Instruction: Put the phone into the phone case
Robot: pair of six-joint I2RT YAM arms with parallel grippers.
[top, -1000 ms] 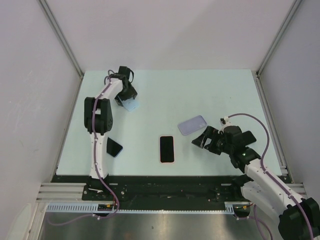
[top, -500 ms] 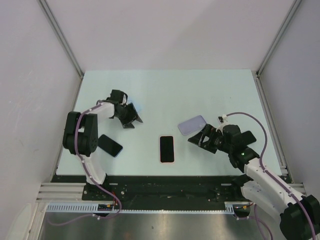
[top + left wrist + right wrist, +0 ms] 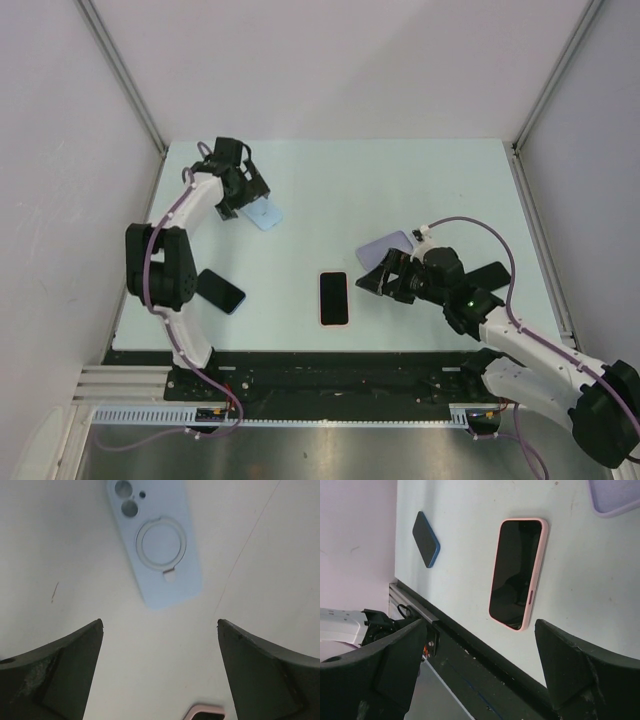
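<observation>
I need to move my left gripper to its right in the top view and lower it astride the light blue phone case's end with the ring, because that end is below it and on that side.
A black-screened phone with a pink rim [image 3: 333, 297] lies flat near the front middle of the table; the right wrist view shows the phone [image 3: 517, 572] too. A light blue phone case [image 3: 264, 214] lies at the back left, its outer face with the ring up. My left gripper [image 3: 243, 190] hovers open just behind the case [image 3: 155, 545], holding nothing. My right gripper [image 3: 380, 280] is open and empty, just right of the pink-rimmed phone. It partly covers a lavender case [image 3: 392, 244].
A dark blue phone [image 3: 222, 291] lies at the front left beside the left arm's base, and shows as the blue phone [image 3: 426, 539] in the right wrist view. The table's black front rail [image 3: 485, 665] runs in front of the right gripper. White walls enclose the table.
The left gripper swung forward over the light blue case, then drew back and opened wide, leaving the case on the table. The right gripper moved left toward the pink-rimmed phone.
</observation>
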